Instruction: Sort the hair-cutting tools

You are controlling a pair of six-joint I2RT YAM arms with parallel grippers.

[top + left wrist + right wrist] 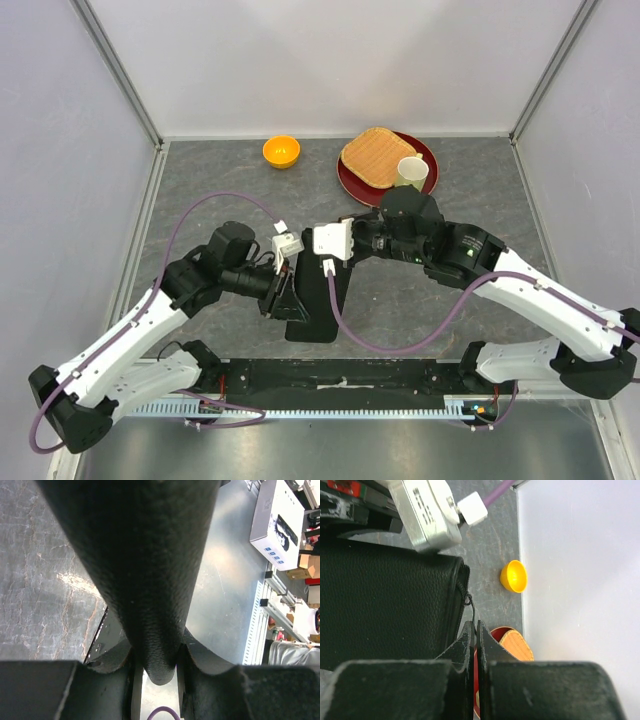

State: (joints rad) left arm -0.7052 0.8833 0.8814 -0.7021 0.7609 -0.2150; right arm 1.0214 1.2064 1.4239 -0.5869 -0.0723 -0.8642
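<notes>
I hold the case above the table. My left gripper should go down next and carry it outward, toward the right in the top view, onto bare tabletop.
No scissors or combs show in any view. A black zip case (312, 305) is held up above the table's middle. My left gripper (283, 290) is shut on the case's edge; in the left wrist view the black grained case (145, 570) is pinched between my fingers (132, 672). My right gripper (340, 262) sits at the case's far end. In the right wrist view it (475, 626) is shut on the thin zip pull cord (471, 607) at the corner of the case (385, 605).
An orange bowl (281, 151) stands at the back. A red plate (352, 185) at the back right holds a woven tan piece (372, 155) and a pale cup (411, 172). Side walls bound the table. Purple cables hang by both wrists.
</notes>
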